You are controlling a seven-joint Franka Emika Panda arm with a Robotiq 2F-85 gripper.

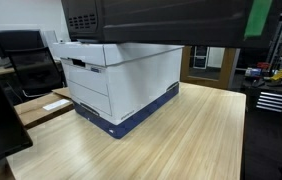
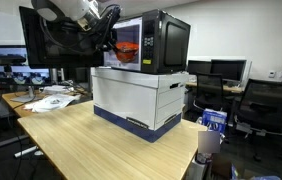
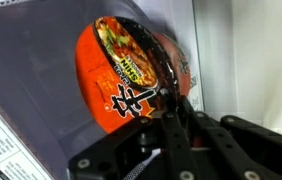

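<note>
I should next carry the noodle bowl (image 2: 127, 50) in my gripper through the open front and deeper into the black microwave, then let go of the bowl's rim, as it's still at the opening.
My gripper (image 3: 173, 98) is shut on the rim of an orange-red instant noodle bowl (image 3: 121, 70), which lies tilted with its printed lid facing the wrist camera. In an exterior view the arm reaches in from the upper left, and my gripper (image 2: 109, 36) holds the noodle bowl (image 2: 127, 50) at the open front of a black microwave (image 2: 163, 40). The microwave stands on a white box with a blue base (image 2: 141, 98). The other exterior view shows only the microwave (image 1: 161, 18) and the white box (image 1: 121, 82). The gripper is hidden there.
The box sits on a light wooden table (image 2: 91, 145) with loose papers (image 2: 49, 101) at its far end. Office chairs (image 2: 266, 105) and monitors (image 2: 6, 58) surround the table. A white inner wall (image 3: 251, 60) of the microwave is close beside the bowl.
</note>
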